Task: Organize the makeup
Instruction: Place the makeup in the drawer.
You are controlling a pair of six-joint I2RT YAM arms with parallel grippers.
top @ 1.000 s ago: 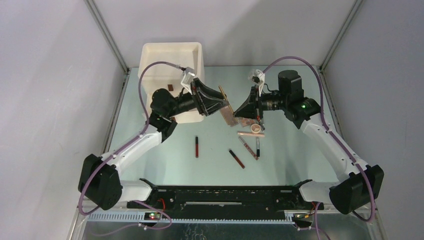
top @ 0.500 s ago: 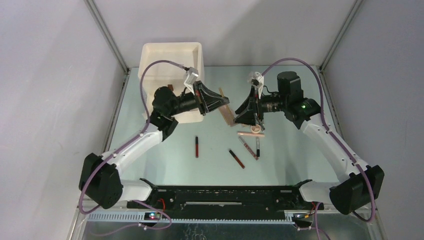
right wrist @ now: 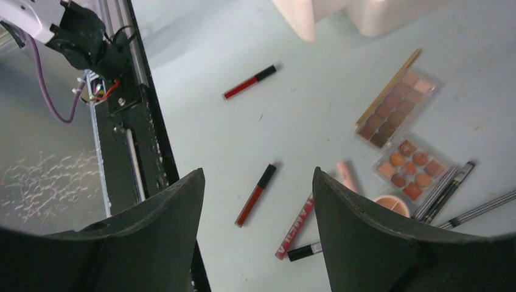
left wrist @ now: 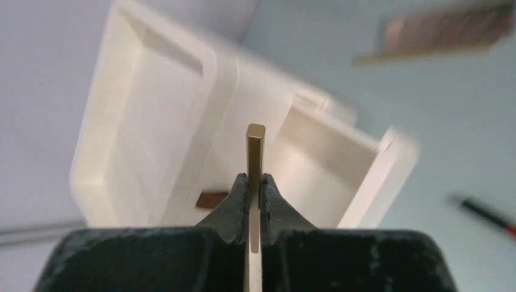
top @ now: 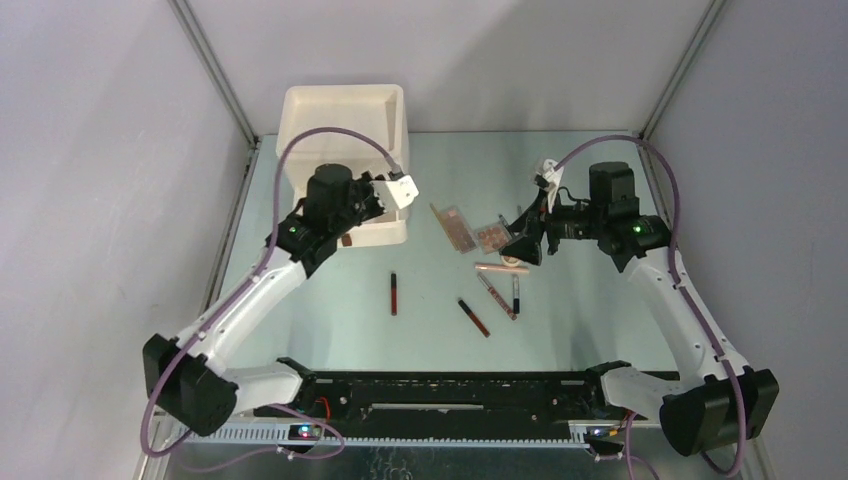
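Note:
The thin gold stick needs to go into the cream box's open drawer, so the left gripper will first move down toward the drawer's bottom (top: 381, 218) (left wrist: 309, 178) and then open there.
My left gripper (left wrist: 255, 179) is shut on a thin gold stick (left wrist: 256, 146) held upright over the cream box (left wrist: 152, 121) and its open drawer (left wrist: 328, 152). From above, the left gripper (top: 352, 222) is at the box's front. The right gripper (right wrist: 258, 173) hangs open and empty above the makeup on the table. Under it lie a dark-red tube (right wrist: 256, 194) and a lettered red tube (right wrist: 298, 226). To its right are a peach tube (right wrist: 347, 176), a long palette (right wrist: 397, 108), a square palette (right wrist: 412, 167), a round compact (right wrist: 392, 204) and thin pencils (right wrist: 444, 191).
Another dark-red tube (top: 394, 293) lies alone left of the group, nearer the left arm. A small brown piece (left wrist: 212, 199) sits in the box by the drawer. The black base rail (right wrist: 122, 121) runs along the near table edge. Grey walls close in both sides.
The gold stick, held up between both grippers, is now in the left one alone. The right gripper opened and drew back right. My left arm swung to the box with the gold stick.

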